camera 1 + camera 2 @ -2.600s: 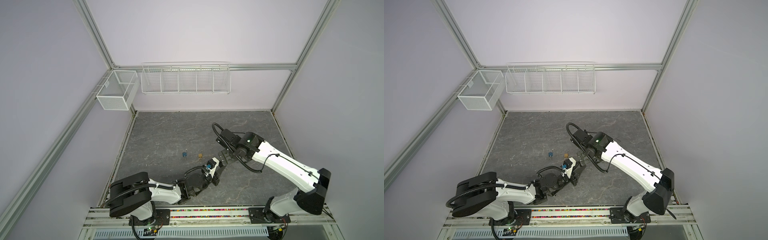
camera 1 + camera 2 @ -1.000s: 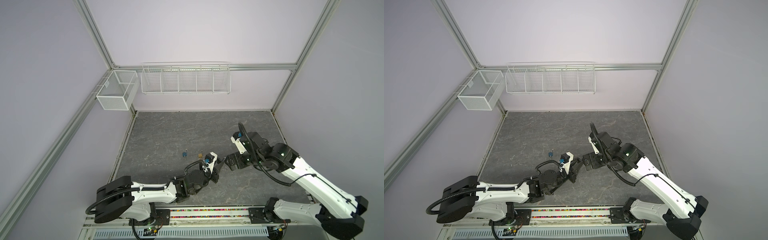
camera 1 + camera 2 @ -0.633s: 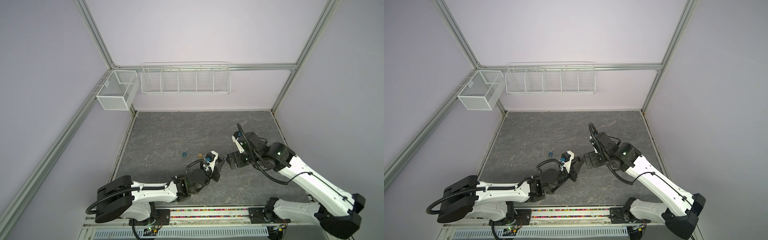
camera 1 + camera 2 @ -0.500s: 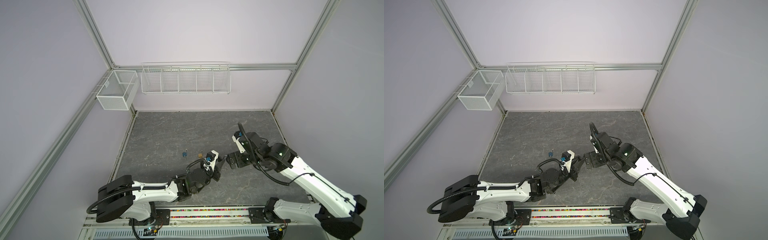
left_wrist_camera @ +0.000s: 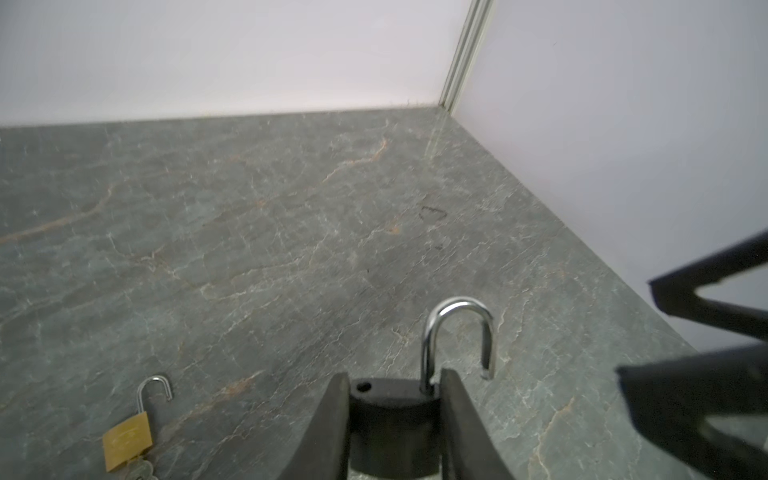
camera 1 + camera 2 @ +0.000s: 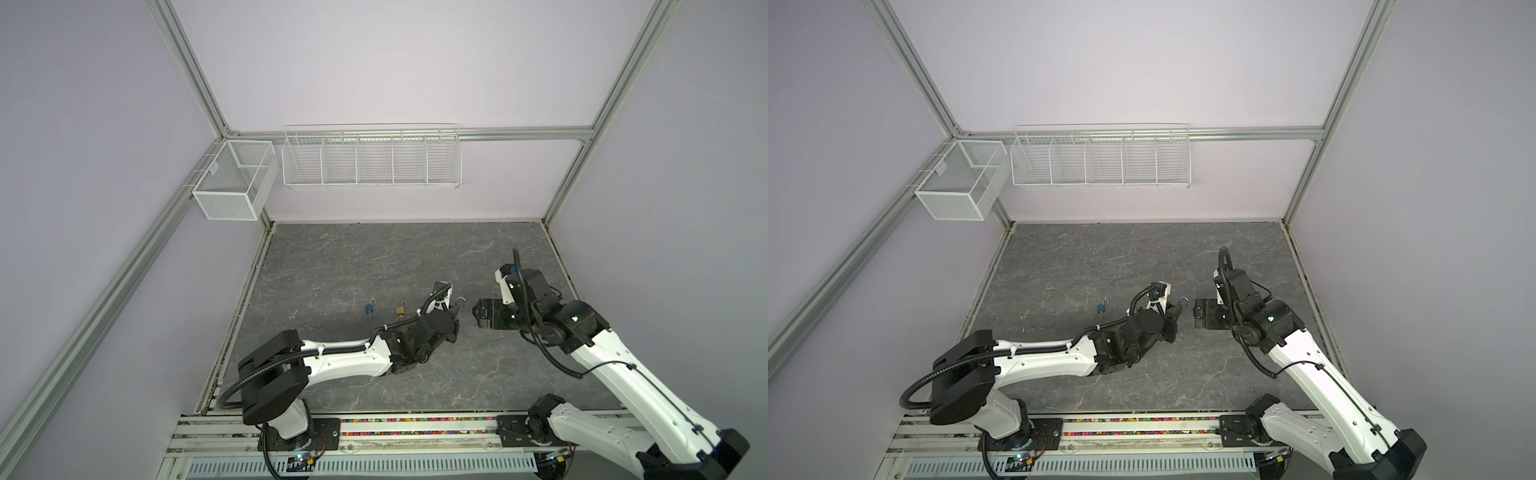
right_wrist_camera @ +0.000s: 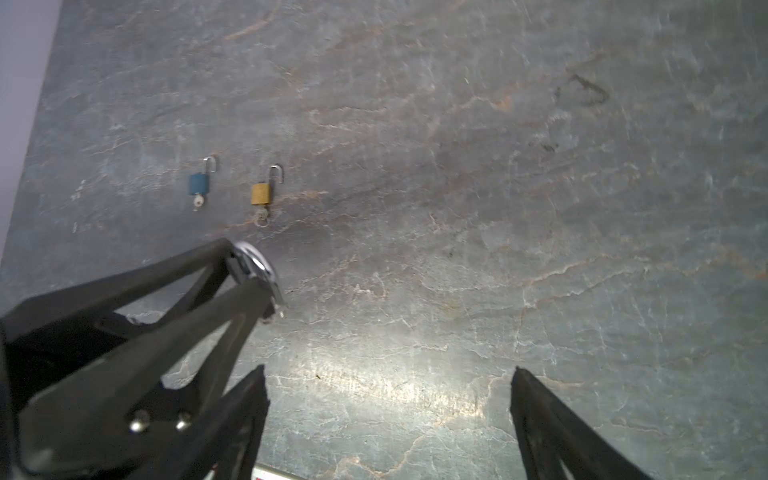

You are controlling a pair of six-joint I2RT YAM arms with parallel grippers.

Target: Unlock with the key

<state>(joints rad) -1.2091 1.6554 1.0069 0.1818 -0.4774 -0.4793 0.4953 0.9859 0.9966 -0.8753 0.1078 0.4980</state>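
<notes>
I will tilt my left gripper down next, lower the black padlock (image 5: 392, 419) to the tabletop (image 5: 268, 454) beside the gold padlock below, and release it, since its shackle is open.
My left gripper (image 5: 392, 382) is shut on the body of a black padlock (image 5: 392, 419), held a little above the grey table. The padlock's silver shackle (image 5: 457, 332) is sprung open, with one leg free of the body. In both top views the shackle (image 6: 459, 300) (image 6: 1182, 300) pokes out past the left gripper (image 6: 444, 309) (image 6: 1169, 311). My right gripper (image 7: 388, 374) stands open and empty just to the right of it (image 6: 478, 318) (image 6: 1196, 318). The black padlock's key is hidden.
A blue padlock (image 6: 369, 308) (image 7: 198, 183) and a gold padlock (image 6: 401, 310) (image 7: 261, 193) lie left of the grippers, shackles open, each with a key in it. Two white wire baskets (image 6: 372, 158) (image 6: 232, 187) hang on the walls, one on the back and one on the left.
The right arm has drawn back to the right, away from the padlock in the left gripper, and a gap shows between them. The left gripper has kept its hold and moved to the right and toward the back.
</notes>
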